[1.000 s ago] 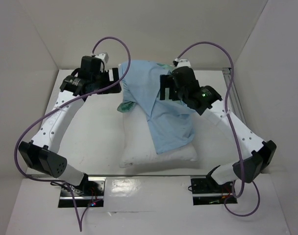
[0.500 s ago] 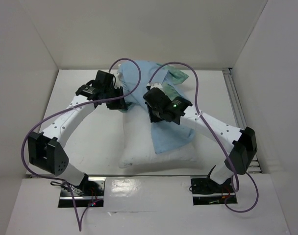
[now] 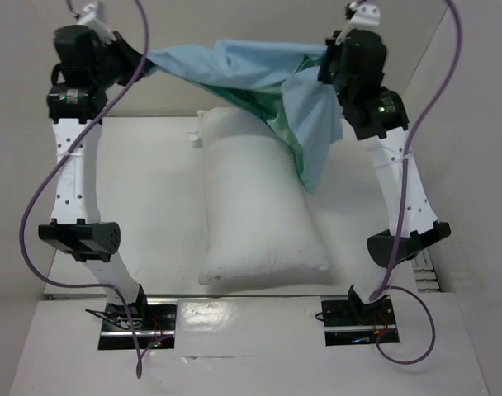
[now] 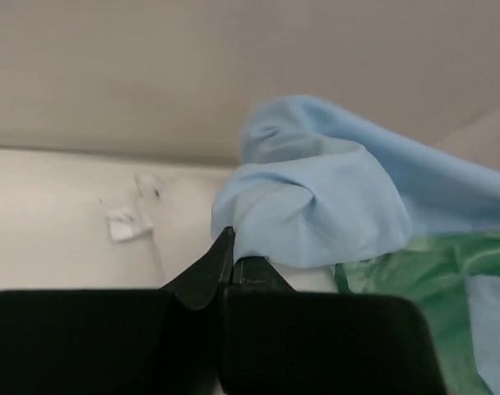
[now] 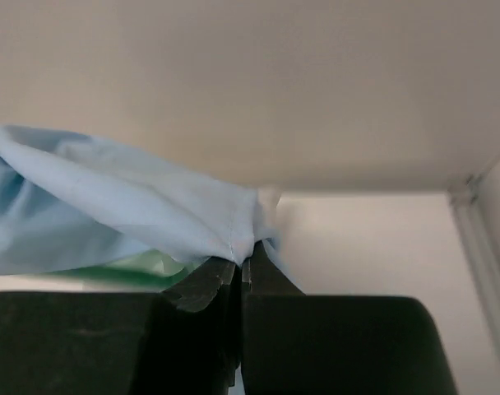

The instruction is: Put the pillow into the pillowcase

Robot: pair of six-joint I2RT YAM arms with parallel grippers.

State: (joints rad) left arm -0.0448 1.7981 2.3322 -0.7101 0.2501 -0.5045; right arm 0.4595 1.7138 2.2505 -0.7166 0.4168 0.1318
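Observation:
My left gripper goes left in the top view and slightly back near the side next and lets go of the corner of the pillowcase, because it hangs folded.
The plump white pillow (image 3: 255,202) lies lengthwise on the table between the two arms. Above its far end the pillowcase (image 3: 234,70) hangs stretched in the air, light blue outside with a sea-green inner face (image 3: 272,111) showing. My left gripper (image 3: 144,62) is shut on its left corner. In the left wrist view the black jaws (image 4: 232,251) pinch bunched blue cloth (image 4: 316,197). My right gripper (image 3: 329,58) is shut on the right corner; its wrist view shows the blue hem (image 5: 151,210) clamped at the fingertips (image 5: 242,263). A loose flap (image 3: 317,144) droops over the pillow's far right corner.
White walls enclose the table on three sides. A metal rail (image 3: 420,264) runs along the right edge. Purple cables (image 3: 36,214) loop off both arms. A small white tag (image 3: 195,134) sticks out from the pillow's far left corner.
Both grippers closed on the pillowcase and rose high, pulling it off the pillow and spreading it apart to left and right. The pillow now lies uncovered.

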